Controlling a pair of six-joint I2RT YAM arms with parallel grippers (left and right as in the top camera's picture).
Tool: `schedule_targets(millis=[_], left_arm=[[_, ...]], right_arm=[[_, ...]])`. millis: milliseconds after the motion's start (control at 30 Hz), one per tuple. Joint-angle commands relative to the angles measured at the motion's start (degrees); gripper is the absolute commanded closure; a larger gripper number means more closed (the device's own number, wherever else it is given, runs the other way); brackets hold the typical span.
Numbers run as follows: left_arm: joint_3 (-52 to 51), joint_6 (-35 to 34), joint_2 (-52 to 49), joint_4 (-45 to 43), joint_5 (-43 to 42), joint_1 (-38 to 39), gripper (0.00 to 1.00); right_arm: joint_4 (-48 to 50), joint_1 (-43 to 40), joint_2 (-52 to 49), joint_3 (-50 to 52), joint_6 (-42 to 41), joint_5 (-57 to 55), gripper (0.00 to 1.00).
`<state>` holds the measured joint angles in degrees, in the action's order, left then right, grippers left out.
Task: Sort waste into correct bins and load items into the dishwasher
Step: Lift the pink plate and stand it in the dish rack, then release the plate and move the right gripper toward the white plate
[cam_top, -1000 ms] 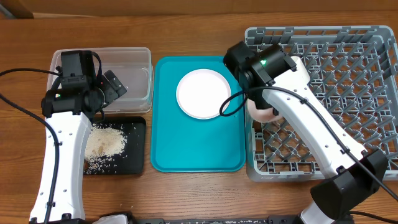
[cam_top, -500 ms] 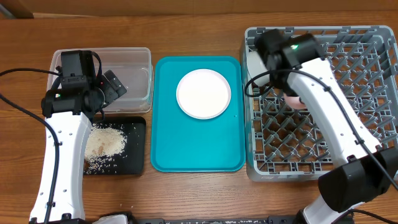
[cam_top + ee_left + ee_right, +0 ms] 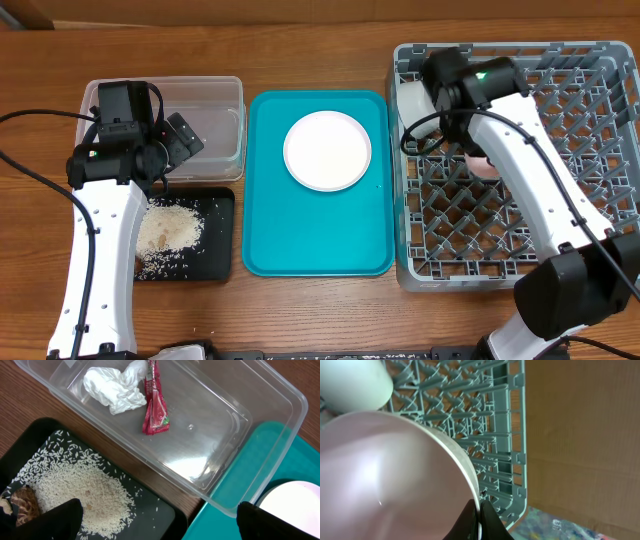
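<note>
The pink plate goes toward the teal tray (image 3: 310,240) next and down onto the rack's wires along the tray side, where my right gripper releases its rim, those pegs being empty.
My right gripper (image 3: 472,148) (image 3: 479,516) is shut on the rim of a pale pinkish plate (image 3: 487,166) (image 3: 390,475), holding it over the upper left part of the grey dishwasher rack (image 3: 560,80) (image 3: 490,430). A white cup (image 3: 407,100) (image 3: 355,382) sits in the rack's far-left corner. A white plate (image 3: 327,150) lies on the teal tray (image 3: 310,240). My left gripper (image 3: 183,140) (image 3: 160,527) hangs open above the clear tub (image 3: 215,100) (image 3: 280,410) and the black tray (image 3: 218,262) (image 3: 150,515). The tub holds a crumpled tissue (image 3: 116,387) and a red wrapper (image 3: 155,402). Rice (image 3: 170,230) (image 3: 85,490) lies in the black tray.
A brown crumb (image 3: 22,502) lies at the rice pile's left end. The rack's upright pegs stand all round the held plate. The right arm's links cross the rack from the front right. Bare wooden table (image 3: 320,40) runs along the back edge.
The right arm carried the pinkish plate from the teal tray's right edge over the rack, towards its far left part. The left arm and its open gripper have not moved.
</note>
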<state>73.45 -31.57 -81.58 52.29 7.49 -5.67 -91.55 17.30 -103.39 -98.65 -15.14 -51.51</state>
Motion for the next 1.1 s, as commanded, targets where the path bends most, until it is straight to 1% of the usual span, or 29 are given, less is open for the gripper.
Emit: schedule_targets(millis=[0,67,133,533,767,1067], left_arm=[[0.79,-0.79,0.31,-0.22,-0.07,-0.04,0.0],[0.79,-0.79,0.31,-0.2,-0.07,-0.04,0.0],[0.79,-0.79,0.31,-0.2,-0.07,-0.04,0.0],[0.79,-0.79,0.31,-0.22,-0.07,-0.04,0.0],[0.79,-0.79,0.31,-0.22,-0.07,-0.04,0.0],[0.79,-0.79,0.31,-0.22,-0.07,-0.04,0.0]], right_arm=[[3.91,0.09,0.42,4.74,6.1,-1.46,0.96],[6.6,0.24,0.42,6.12,9.29,-2.08,0.96],[7.96,0.87,0.42,6.82,10.73,-2.69,0.96],[9.29,6.43,0.17,10.38,10.71,-2.64,0.96],[12.59,7.89,0.09,14.64,10.69,-2.67,0.96],[13.35,10.4,0.09,15.04,10.71,-2.49,0.96]])
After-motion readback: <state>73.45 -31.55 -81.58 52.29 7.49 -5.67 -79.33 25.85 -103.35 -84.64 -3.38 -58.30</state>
